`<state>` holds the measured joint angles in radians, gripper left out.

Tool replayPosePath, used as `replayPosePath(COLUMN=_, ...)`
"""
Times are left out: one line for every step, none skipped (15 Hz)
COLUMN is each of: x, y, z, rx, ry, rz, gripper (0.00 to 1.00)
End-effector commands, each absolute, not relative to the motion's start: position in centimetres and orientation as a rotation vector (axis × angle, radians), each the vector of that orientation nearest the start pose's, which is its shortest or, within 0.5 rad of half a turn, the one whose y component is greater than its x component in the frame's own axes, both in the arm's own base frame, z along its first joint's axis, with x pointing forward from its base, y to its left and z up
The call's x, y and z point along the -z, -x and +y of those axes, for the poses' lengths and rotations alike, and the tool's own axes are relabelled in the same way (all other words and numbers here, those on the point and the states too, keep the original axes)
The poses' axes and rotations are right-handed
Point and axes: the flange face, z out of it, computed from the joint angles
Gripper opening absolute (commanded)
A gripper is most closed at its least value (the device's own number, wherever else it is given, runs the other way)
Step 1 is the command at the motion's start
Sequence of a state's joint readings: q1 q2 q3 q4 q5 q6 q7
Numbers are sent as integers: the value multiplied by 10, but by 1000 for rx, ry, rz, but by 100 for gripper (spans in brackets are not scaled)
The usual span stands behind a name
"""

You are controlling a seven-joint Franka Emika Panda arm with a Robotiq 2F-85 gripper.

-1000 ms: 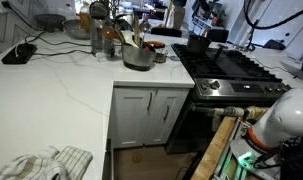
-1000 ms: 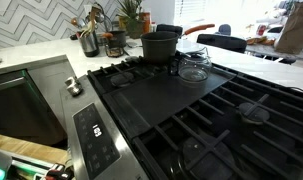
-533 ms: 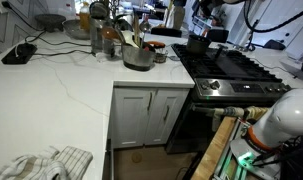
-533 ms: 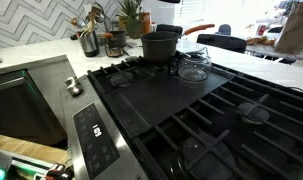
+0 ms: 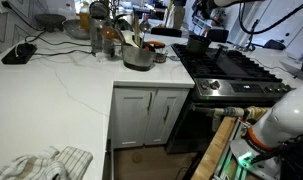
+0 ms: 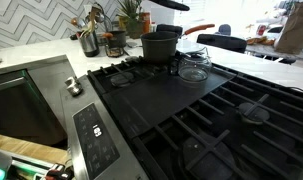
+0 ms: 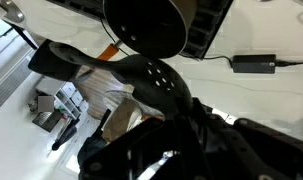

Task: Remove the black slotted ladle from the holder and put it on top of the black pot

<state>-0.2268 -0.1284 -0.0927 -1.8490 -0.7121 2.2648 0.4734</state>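
Observation:
My gripper moves down toward the pot's open top (image 6: 159,36) next and releases the slotted head, leaving the ladle across the pot's rim. The ladle's head is still high above the black pot.
In the wrist view my gripper (image 7: 173,112) is dark and fills the lower half. It is shut on the black slotted ladle (image 7: 154,77), whose holed head juts out ahead of the jaws. The black pot (image 7: 143,25) shows from above as a black round just beyond the ladle's head. In both exterior views the black pot (image 6: 159,45) (image 5: 198,42) stands at the back of the stove. A dark oval, the ladle's head (image 6: 171,4), shows at the top edge above the pot. The arm (image 5: 227,6) reaches in above the stove.
A shiny grey metal pot with wooden utensils (image 5: 138,56) stands on the white counter (image 5: 61,80) beside the stove (image 6: 191,110). A glass vessel (image 6: 194,66) sits right next to the black pot. A cable with adapter (image 7: 256,63) lies on the counter. A cloth (image 5: 46,163) lies near the counter's front.
The ladle's head has come into an exterior view at the top edge, above the black pot. The arm has shifted slightly over the stove. Pots have not moved.

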Motion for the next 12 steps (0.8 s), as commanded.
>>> replayPosePath(x=-625, y=-556, z=-236, rx=-665, ry=-2309, rz=-686, gripper=2)
replayPosePath(x=-619, y=-561, z=-245, rx=-640, ry=-2299, rz=-711, gripper=2)
replayPosePath(x=-613, y=-563, z=-254, rx=-605, ry=-2287, rz=-742, gripper=2)
replayPosePath(x=-607, y=-565, z=-264, rx=-563, ry=-2274, rz=-776, gripper=2)
replayPosePath(x=-602, y=-568, z=-273, rx=-531, ry=-2263, rz=-802, gripper=2)
replayPosePath(x=-596, y=-569, z=-281, rx=-500, ry=-2252, rz=-825, gripper=2)
replayPosePath(x=-591, y=-572, z=-288, rx=-473, ry=-2249, rz=-843, gripper=2)
replayPosePath(x=-587, y=-575, z=-295, rx=-453, ry=-2238, rz=-861, gripper=2)
replayPosePath(x=-584, y=-578, z=-302, rx=-435, ry=-2231, rz=-875, gripper=2)
replayPosePath(x=-580, y=-581, z=-307, rx=-424, ry=-2225, rz=-884, gripper=2)
replayPosePath(x=-577, y=-584, z=-312, rx=-411, ry=-2220, rz=-887, gripper=2)
replayPosePath(x=-573, y=-589, z=-316, rx=-403, ry=-2216, rz=-884, gripper=2)
